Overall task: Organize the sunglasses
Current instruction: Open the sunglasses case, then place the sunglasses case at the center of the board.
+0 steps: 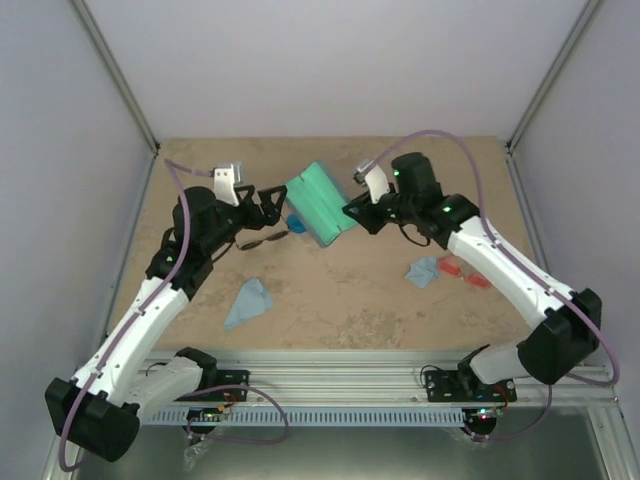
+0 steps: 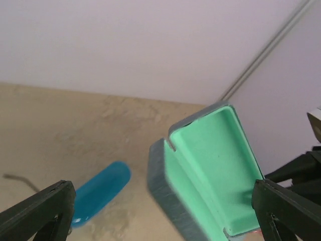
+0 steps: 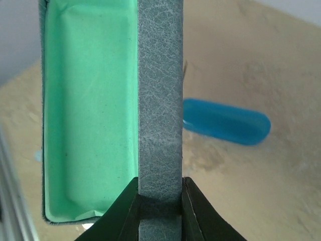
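Observation:
I will lower my right gripper to the bare table (image 1: 304, 251) (image 3: 204, 156) beside the near side of the blue oval case and let go, because the grey-blue case hangs open in the air.
The dark wire-framed sunglasses (image 1: 262, 240) lie on the table just below my left gripper (image 1: 276, 208). The red-orange sunglasses (image 1: 466, 272) lie at the right, under my right forearm. A grey-blue rectangular case (image 1: 320, 203) with a green lining hangs open above the table. My right gripper (image 1: 352, 215) is shut on it, and the right wrist view shows that gripper (image 3: 159, 201) clamping the case's grey wall (image 3: 158, 115). My left gripper (image 2: 160, 217) is open wide facing the case (image 2: 210, 165), its fingers (image 2: 37, 213) apart from it.
A glossy blue oval case (image 1: 297, 228) lies shut on the table under the held case, and it shows in the wrist views (image 2: 98, 193) (image 3: 225, 122). One light blue cloth (image 1: 247, 300) lies front left. Another cloth (image 1: 424, 270) lies beside the red-orange sunglasses.

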Motion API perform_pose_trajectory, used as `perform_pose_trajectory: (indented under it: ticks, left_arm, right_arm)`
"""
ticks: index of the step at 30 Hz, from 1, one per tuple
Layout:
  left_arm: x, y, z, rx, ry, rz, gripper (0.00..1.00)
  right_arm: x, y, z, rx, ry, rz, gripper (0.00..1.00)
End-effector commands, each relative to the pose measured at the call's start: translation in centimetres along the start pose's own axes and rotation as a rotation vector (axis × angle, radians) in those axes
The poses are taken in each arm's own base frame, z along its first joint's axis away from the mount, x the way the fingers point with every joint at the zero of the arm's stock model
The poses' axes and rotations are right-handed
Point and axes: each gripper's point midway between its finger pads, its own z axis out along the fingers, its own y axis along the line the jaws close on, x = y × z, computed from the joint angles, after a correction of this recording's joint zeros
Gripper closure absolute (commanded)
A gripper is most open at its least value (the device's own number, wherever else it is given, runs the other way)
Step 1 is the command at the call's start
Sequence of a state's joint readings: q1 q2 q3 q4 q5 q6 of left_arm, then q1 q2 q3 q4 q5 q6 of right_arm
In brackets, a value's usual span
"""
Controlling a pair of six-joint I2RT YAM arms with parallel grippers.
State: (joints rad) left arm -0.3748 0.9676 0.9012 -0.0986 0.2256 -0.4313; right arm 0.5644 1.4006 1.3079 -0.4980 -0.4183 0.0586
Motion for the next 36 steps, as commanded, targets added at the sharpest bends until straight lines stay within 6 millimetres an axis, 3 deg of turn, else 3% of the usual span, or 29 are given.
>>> perform_pose_trajectory:
  ticks: [1, 7, 11, 18, 21, 27, 30, 33, 36]
  left_arm:
    - [4.9, 4.3, 0.8, -0.171, 0.139, -0.083, 0.02]
    - [10.3, 6.1, 1.8, -0.198, 0.272, -0.209, 0.13]
    - [13.3, 6.8, 2.3, -0.204, 0.359, -0.242, 0.16]
    - [15.9, 7.5, 2.8, -0.202, 0.437, -0.239, 0.18]
    - [16.2, 7.6, 3.1, -0.201, 0.447, -0.231, 0.17]
    - [16.4, 7.9, 3.6, -0.204, 0.470, -0.205, 0.17]
    - [16.3, 7.9, 3.7, -0.205, 0.478, -0.193, 0.17]
    - [16.3, 7.9, 3.6, -0.205, 0.480, -0.189, 0.17]
    - [16.6, 8.2, 3.3, -0.222, 0.487, -0.187, 0.17]
  right_arm:
    - [3.2, -2.3, 2.4, 0.221, 0.141, -0.061, 0.87]
    - [9.1, -3.7, 5.2, 0.324, 0.325, -0.090, 0.87]
    - [11.3, -4.3, 6.3, 0.349, 0.384, -0.086, 0.86]
    - [15.1, -5.6, 8.0, 0.432, 0.500, -0.115, 0.84]
    - [15.9, -5.6, 8.5, 0.430, 0.535, -0.101, 0.77]
    - [15.2, -4.6, 8.5, 0.392, 0.520, -0.056, 0.61]
    - [13.0, -4.2, 7.6, 0.404, 0.470, -0.022, 0.57]
    - [9.9, -2.6, 6.9, 0.379, 0.376, 0.027, 0.51]
    - [8.6, 0.6, 7.6, 0.245, 0.317, 0.085, 0.51]
